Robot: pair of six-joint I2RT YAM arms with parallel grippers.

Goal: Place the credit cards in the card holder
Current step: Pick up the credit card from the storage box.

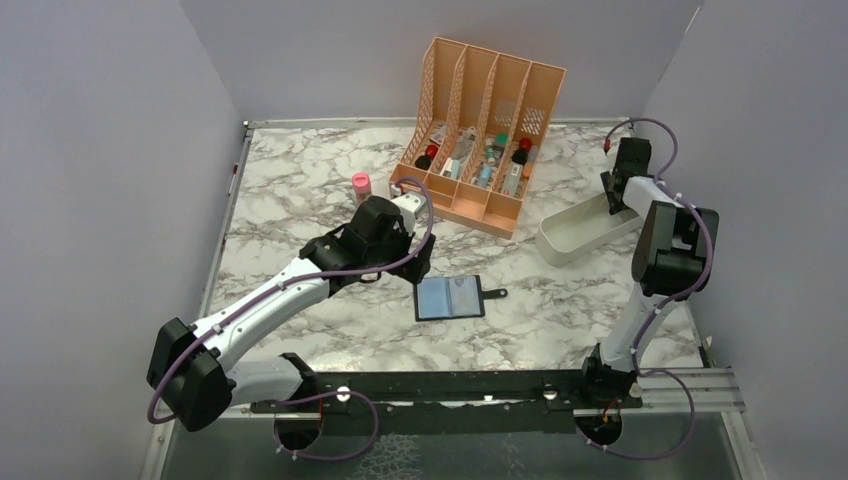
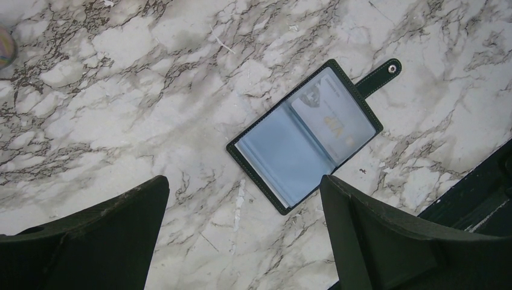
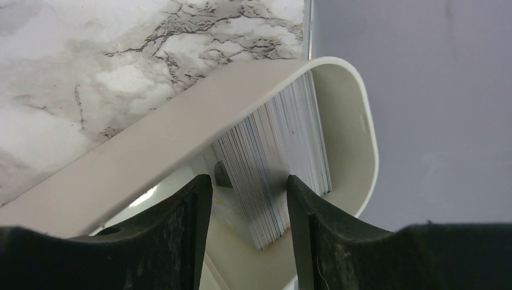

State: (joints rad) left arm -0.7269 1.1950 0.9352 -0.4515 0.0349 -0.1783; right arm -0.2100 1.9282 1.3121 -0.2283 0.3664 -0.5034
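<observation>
Its open fingers span many cards, so my right gripper next moves slightly up and toward the tray's empty part before getting the outermost card's edge (image 3: 237, 194).
The card holder (image 1: 449, 297) lies open on the marble table, bluish-grey faces up, its snap tab pointing right. In the left wrist view the card holder (image 2: 308, 136) has a pale card (image 2: 335, 118) in its right face. My left gripper (image 1: 424, 266) hovers just left of it, open and empty (image 2: 244, 232). A stack of credit cards (image 3: 278, 157) stands on edge inside the white tray (image 3: 356, 115). My right gripper (image 3: 249, 208) is lowered into the tray (image 1: 575, 232), its jaws open and straddling the near end of the stack.
An orange slotted file organiser (image 1: 480, 130) with small items stands at the back. A pink-capped container (image 1: 361, 186) sits left of it. Grey walls close in on both sides. A black rail (image 1: 450, 385) runs along the near edge.
</observation>
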